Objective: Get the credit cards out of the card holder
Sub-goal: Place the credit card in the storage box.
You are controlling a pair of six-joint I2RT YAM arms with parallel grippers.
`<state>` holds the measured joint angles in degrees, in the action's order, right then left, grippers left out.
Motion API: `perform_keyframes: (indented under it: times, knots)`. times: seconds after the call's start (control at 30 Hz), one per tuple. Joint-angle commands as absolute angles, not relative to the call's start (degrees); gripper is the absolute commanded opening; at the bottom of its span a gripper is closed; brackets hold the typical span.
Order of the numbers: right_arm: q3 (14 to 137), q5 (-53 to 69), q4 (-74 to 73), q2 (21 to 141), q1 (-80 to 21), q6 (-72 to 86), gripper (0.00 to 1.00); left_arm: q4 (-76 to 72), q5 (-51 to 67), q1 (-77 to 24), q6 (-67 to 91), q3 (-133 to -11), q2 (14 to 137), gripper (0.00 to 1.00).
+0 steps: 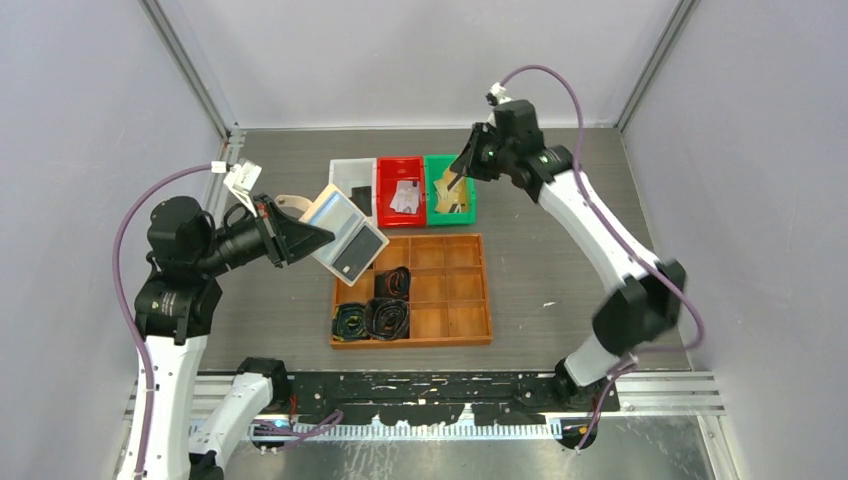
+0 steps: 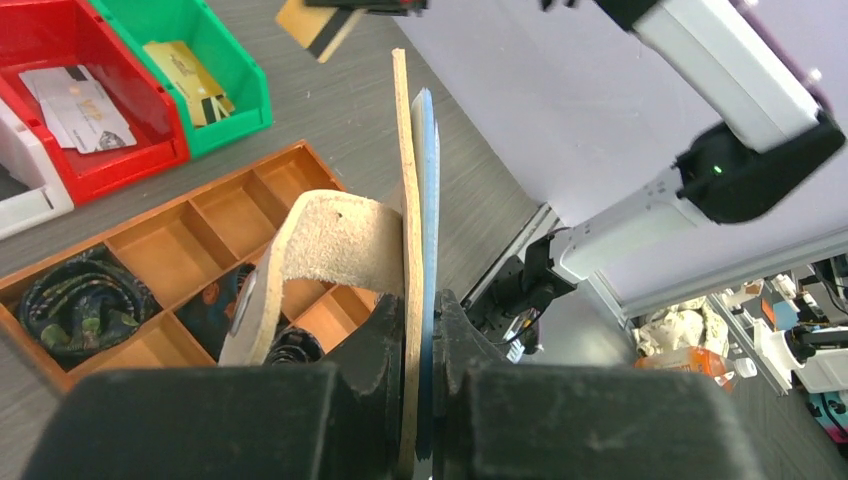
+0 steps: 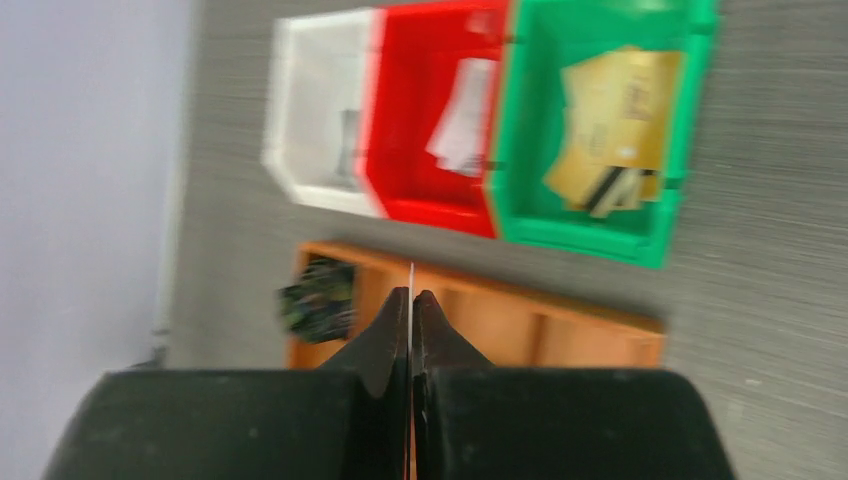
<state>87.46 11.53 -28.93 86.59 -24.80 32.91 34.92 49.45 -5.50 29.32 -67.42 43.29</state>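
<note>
My right gripper will next lower the gold credit card into the green bin, toward the green bin's side by the red bin [image 3: 556, 132].
My left gripper [image 1: 303, 240] is shut on the edge of the tan card holder [image 1: 345, 235] and holds it open in the air above the wooden tray's far left corner. In the left wrist view the holder [image 2: 408, 200] stands edge-on between the jaws of my left gripper [image 2: 422, 335], with its strap tab [image 2: 335, 240] curling left. My right gripper [image 1: 463, 172] is shut on a gold credit card [image 2: 318, 25] above the green bin [image 1: 450, 219]. In the right wrist view that card [image 3: 411, 285] shows only as a thin edge. Gold cards [image 3: 610, 120] lie in the green bin.
A red bin [image 1: 400, 219] holds white cards [image 1: 407, 197]. A white bin [image 1: 350, 170] stands to its left. The wooden divided tray [image 1: 440, 290] holds dark rolled-up neckties [image 1: 385, 315] in its left compartments. Grey walls enclose the table on three sides.
</note>
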Motion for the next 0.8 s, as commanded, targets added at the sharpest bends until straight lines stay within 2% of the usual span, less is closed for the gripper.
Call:
perform_keyframes:
  times: [0.0,0.37,0.77]
  knots:
    - [98.9,3.1,-43.5,98.4,-23.8,18.3,0.01,35.3,50.8,-5.5,27.0,-69.9,42.7,0.00]
    - [118.0,3.2,-48.5,119.7,-23.8,9.2,0.01,32.3,55.5,-5.5,29.3,-67.2,42.1,0.00]
    - [120.1,9.9,-41.9,129.3,-24.3,5.7,0.01,28.6,57.8,-5.5,30.7,-66.0,42.9,0.00]
